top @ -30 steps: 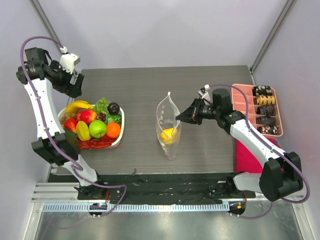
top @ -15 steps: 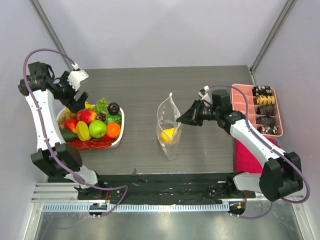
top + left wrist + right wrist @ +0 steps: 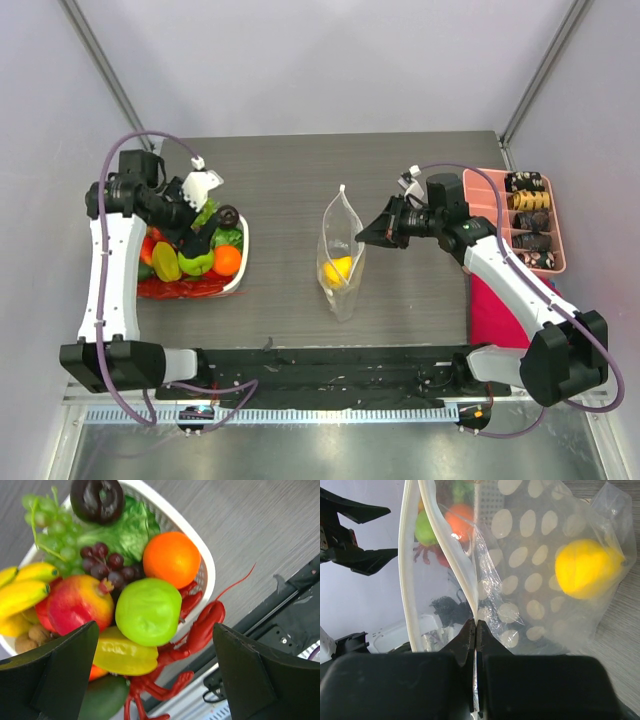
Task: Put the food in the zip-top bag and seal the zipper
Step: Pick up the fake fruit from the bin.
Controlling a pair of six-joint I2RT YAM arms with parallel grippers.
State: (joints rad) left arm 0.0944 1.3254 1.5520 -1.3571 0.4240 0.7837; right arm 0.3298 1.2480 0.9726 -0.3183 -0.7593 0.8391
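Note:
The apple lies uncovered on top of the heap below. My left gripper should next lower its open fingers past the sides of the green apple (image 3: 197, 264) (image 3: 148, 611) and close around it.
The food lies heaped in a white basket (image 3: 244, 240) at the left: green apple (image 3: 148, 611), orange (image 3: 171, 559), yellow starfruit (image 3: 122, 652), red fruit (image 3: 80, 605), bananas (image 3: 25, 587), a green leafy piece (image 3: 125, 535). My left gripper (image 3: 154, 629) hangs open just above the apple, holding nothing; from above it (image 3: 195, 228) covers the basket's middle. The dotted zip-top bag (image 3: 340, 225) stands mid-table with a yellow fruit (image 3: 336, 268) inside. My right gripper (image 3: 476, 625) is shut on one lip of the bag's mouth at the zipper (image 3: 447, 545), holding it open.
A red toy lobster (image 3: 200, 630) drapes over the basket's near rim. A pink tray (image 3: 487, 200) of rolled-up patterned socks sits at the right edge, with a magenta cloth (image 3: 490, 310) in front of it. A black strip runs along the table's near edge.
My left arm has swung from the far left corner rightward and down to over the basket, jaws staying open. The right gripper has held the bag's lip, almost still.

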